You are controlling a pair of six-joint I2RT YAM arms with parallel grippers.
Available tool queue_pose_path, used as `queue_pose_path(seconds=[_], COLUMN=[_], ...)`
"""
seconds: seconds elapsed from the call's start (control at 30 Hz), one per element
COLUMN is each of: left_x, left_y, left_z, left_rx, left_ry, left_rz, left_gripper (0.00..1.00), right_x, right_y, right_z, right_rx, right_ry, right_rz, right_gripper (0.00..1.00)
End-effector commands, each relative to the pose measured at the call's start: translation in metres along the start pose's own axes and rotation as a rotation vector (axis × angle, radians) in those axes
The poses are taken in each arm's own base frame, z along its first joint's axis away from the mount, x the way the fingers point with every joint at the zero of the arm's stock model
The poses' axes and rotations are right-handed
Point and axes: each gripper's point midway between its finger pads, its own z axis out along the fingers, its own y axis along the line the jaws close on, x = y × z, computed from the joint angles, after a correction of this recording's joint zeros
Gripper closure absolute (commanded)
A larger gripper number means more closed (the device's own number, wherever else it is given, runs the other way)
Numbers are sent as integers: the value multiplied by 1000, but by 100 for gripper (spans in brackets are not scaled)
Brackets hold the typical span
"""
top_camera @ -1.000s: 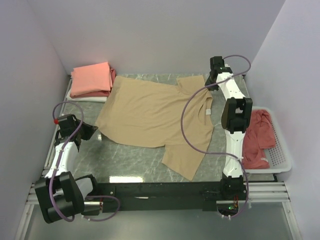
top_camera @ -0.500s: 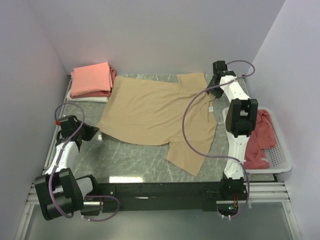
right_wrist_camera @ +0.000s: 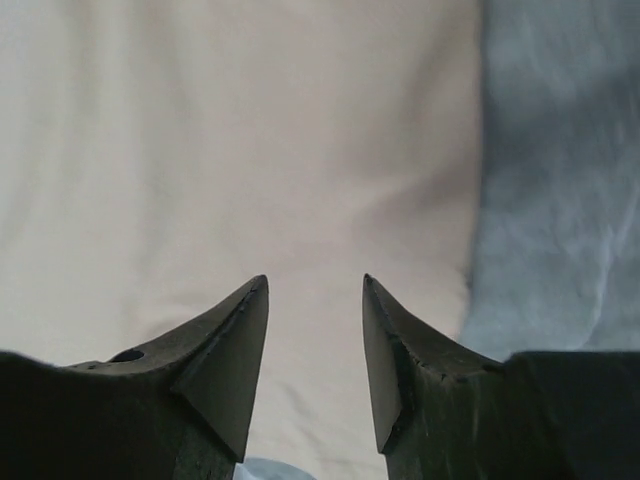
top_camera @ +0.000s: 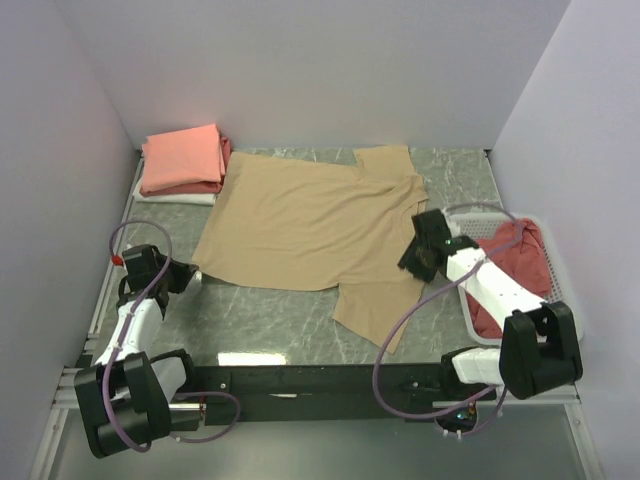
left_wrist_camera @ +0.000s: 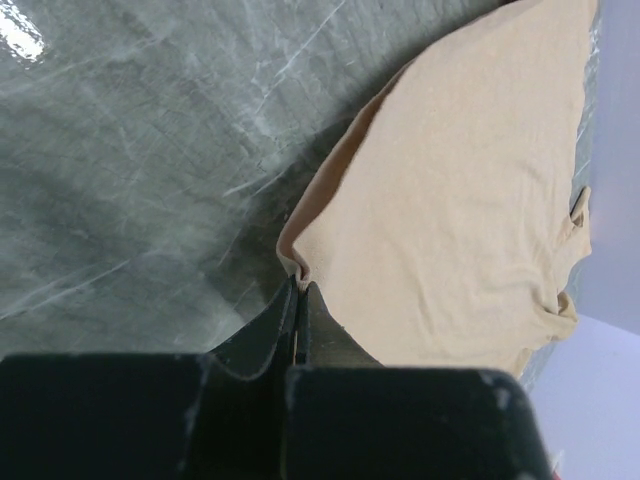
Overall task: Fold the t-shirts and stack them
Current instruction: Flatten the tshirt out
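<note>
The near sleeve is closer to my base than the open fingers of my right gripper. My right gripper should move back and down onto the sleeve's basket-side edge [top_camera: 408,314] next.
A tan t-shirt [top_camera: 310,225] lies spread out flat across the middle of the table, neck toward the right. My left gripper [top_camera: 190,273] is shut on its near-left hem corner. In the left wrist view, that corner sits pinched at the closed tips of the left gripper [left_wrist_camera: 297,285], and the rest of the tan t-shirt [left_wrist_camera: 460,200] stretches away. My right gripper [top_camera: 412,258] hovers open over the shirt's right edge. In the right wrist view, the right gripper [right_wrist_camera: 315,285] holds nothing, with tan t-shirt [right_wrist_camera: 250,150] below it and grey tabletop showing on the right.
Folded t-shirts are stacked at the back left: salmon-pink [top_camera: 183,158] on top, a red edge beneath it, and white [top_camera: 175,197] at the bottom. A white slatted basket [top_camera: 556,270] on the right holds a crumpled dusty red t-shirt [top_camera: 515,270]. Grey marbled tabletop [right_wrist_camera: 560,200] shows beside the shirt.
My right gripper opened and let go of the tan shirt at the back right, then swung toward the near right. The shirt now lies flatter. My left gripper drew slightly nearer.
</note>
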Motion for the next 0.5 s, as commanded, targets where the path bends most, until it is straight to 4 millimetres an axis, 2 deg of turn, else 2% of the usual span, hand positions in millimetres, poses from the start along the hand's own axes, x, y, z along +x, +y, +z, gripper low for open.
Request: queue_pose_path(seconds=[0.0, 0.07, 0.1, 0.13, 0.17, 0.3, 0.47], left_x=[-11, -11, -11, -11, -12, -13, -14], left_y=[-10, -11, -13, -14, -14, -16, -18], left_z=[-1, -1, -2, -3, -3, -6, -8], left_rx=[43, 44, 50, 54, 55, 59, 56], left_ry=[-62, -59, -60, -60, -61, -66, -67], left_rz=[0, -2, 0, 0, 3, 11, 21], left_gripper=[99, 99, 99, 99, 99, 99, 99], right_x=[43, 50, 59, 55, 62, 68, 89], right_y=[-25, -33, -45, -49, -58, -63, -69], right_z=[-1, -8, -7, -10, -8, -9, -5], right_rx=[51, 48, 81, 81, 99, 94, 92], right_ry=[51, 33, 40, 7, 9, 5, 55], right_rz=[76, 90, 114, 128, 132, 150, 164], right_gripper=[51, 50, 50, 50, 50, 49, 50])
